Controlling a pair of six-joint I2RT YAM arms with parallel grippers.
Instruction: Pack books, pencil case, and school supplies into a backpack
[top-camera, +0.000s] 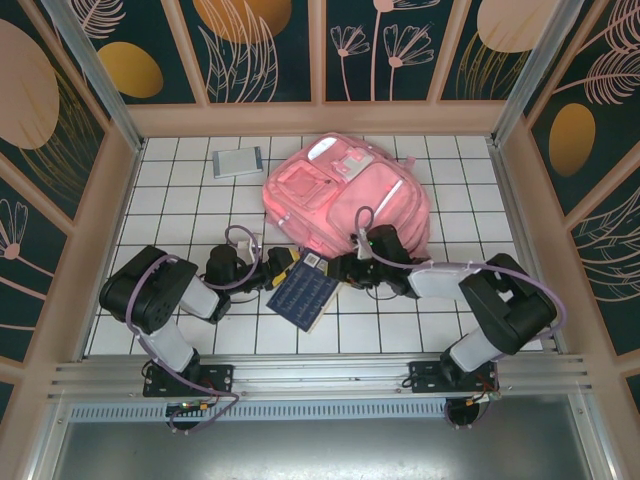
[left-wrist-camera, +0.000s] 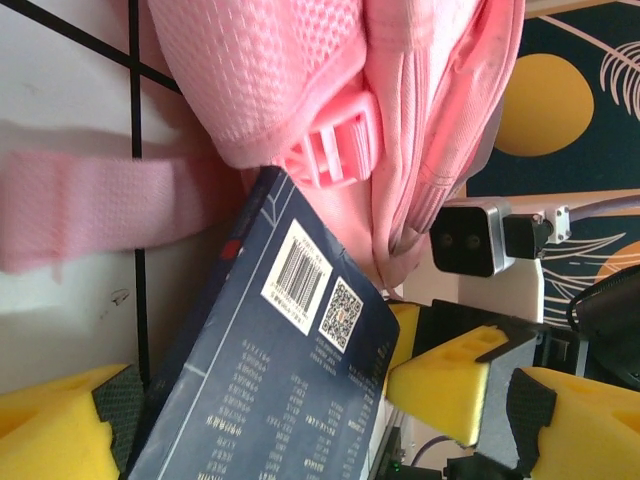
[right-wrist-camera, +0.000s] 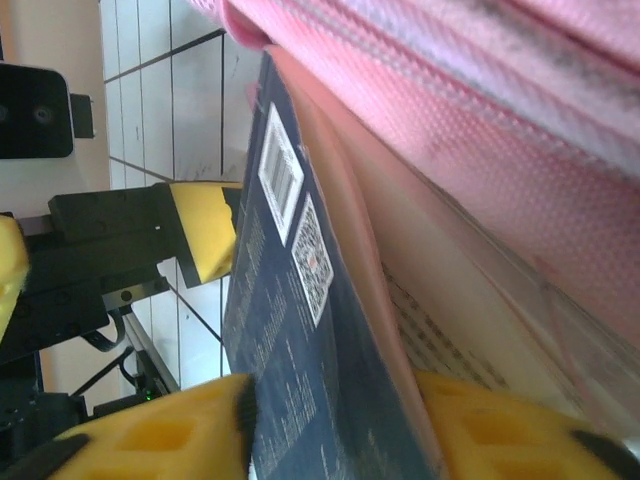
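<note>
The navy book's spine (top-camera: 283, 284) (left-wrist-camera: 190, 335) is closer to one finger, so my left gripper will move away from the right gripper and center its open fingers over it to close.
The pink backpack (top-camera: 345, 195) lies at the back middle of the tiled table; its mesh and buckle (left-wrist-camera: 330, 150) show close up in the left wrist view. A navy book (top-camera: 303, 292) with a barcode label (left-wrist-camera: 295, 275) rests tilted against the backpack's near edge. My right gripper (right-wrist-camera: 335, 440) is shut on the navy book's edge (right-wrist-camera: 290, 330), one yellow finger against the cover and the other against the pages. My left gripper (left-wrist-camera: 325, 430) stands wide open astride the book's other side, the cover close to its left finger (left-wrist-camera: 60, 430). A grey book (top-camera: 237, 161) lies flat at the back left.
A pink strap (left-wrist-camera: 100, 210) of the backpack lies across the tiles left of the book. The two grippers (top-camera: 272, 272) (top-camera: 338, 270) are close together, the right one's yellow finger (left-wrist-camera: 440, 385) just beyond the book. Wooden frame walls ring the table.
</note>
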